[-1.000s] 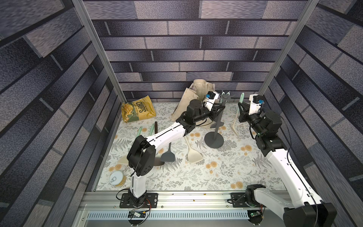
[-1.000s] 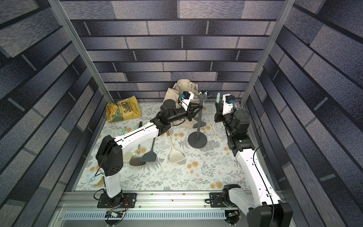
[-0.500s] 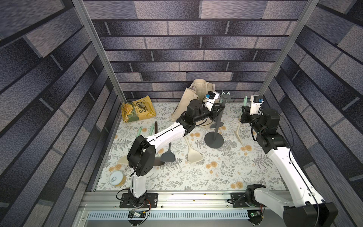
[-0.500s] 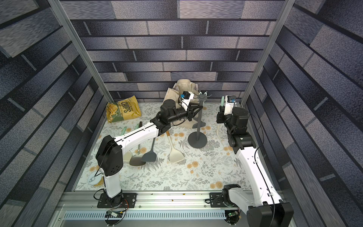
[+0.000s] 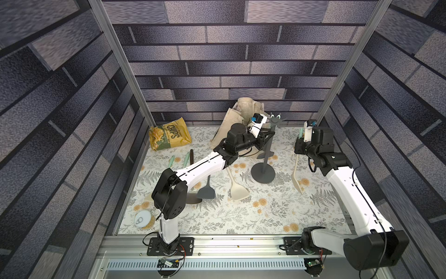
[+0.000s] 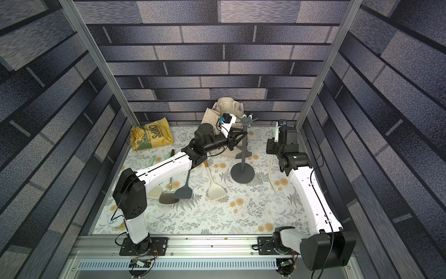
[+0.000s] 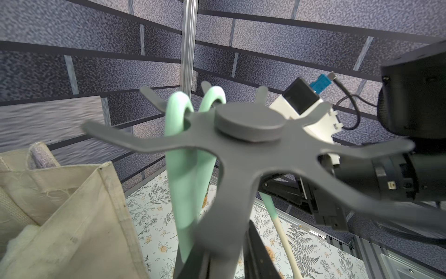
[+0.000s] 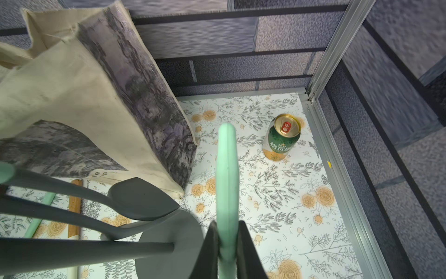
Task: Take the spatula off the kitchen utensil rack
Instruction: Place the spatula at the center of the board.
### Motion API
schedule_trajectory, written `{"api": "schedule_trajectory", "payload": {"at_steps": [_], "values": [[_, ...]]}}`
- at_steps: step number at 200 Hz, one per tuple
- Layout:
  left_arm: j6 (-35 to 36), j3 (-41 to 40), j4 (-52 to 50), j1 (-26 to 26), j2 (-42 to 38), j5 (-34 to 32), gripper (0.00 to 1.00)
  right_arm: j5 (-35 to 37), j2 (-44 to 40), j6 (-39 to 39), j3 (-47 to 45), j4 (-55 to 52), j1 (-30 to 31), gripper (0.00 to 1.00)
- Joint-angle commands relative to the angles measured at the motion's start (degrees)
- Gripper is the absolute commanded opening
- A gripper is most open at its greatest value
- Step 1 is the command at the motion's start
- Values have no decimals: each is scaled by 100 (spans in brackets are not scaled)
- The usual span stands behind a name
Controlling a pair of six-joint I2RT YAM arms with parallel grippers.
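My right gripper holds the spatula's handle, and the spatula hangs clear of the rack, so I need to lower this gripper toward the bare tabletop [image 5: 282,174] beside the rack's base and let go of the handle there.
The dark grey kitchen utensil rack [image 5: 263,172] [image 6: 242,172] stands at the back middle of the table. My left gripper [image 5: 265,137] [image 7: 226,244] is shut on its upright pole, just under the star top [image 7: 248,125]. The spatula [image 5: 295,166] [image 6: 271,166] has a mint handle and a cream blade. It hangs free to the right of the rack, blade down over the table. My right gripper [image 5: 299,141] [image 8: 226,232] is shut on the spatula's mint handle [image 8: 226,174]. Two dark utensils with mint handles [image 8: 144,198] still hang on the rack.
A canvas bag [image 5: 237,120] stands behind the rack and a chips bag [image 5: 170,136] at the back left. Several loose utensils [image 5: 237,190] lie left of the rack's base. A green can [image 8: 283,137] stands near the back right corner, another can [image 5: 144,218] at the front left.
My right gripper has kept the spatula to the right, away from the rack's top. The left gripper has stayed on the pole.
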Motion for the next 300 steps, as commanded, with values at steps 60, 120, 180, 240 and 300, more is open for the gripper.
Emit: {"api": "schedule_trajectory", "payload": {"at_steps": [60,120,180,240,300], "values": [[-294,-180,84,-71,-659,112,20,574,674,57,-70,-331,-33,0],[-207,-163,25,-105,-795,114,20,859,1689,63,277,-392,-31,0],[-30,-137,-108,-247,-894,95,21,1147,2549,219,442,-225,-13,0],[83,-110,-299,-319,-917,77,21,1062,3447,353,902,-263,-16,0],[127,-172,-331,-336,-1043,109,21,793,4381,400,1705,-691,-4,2]]}}
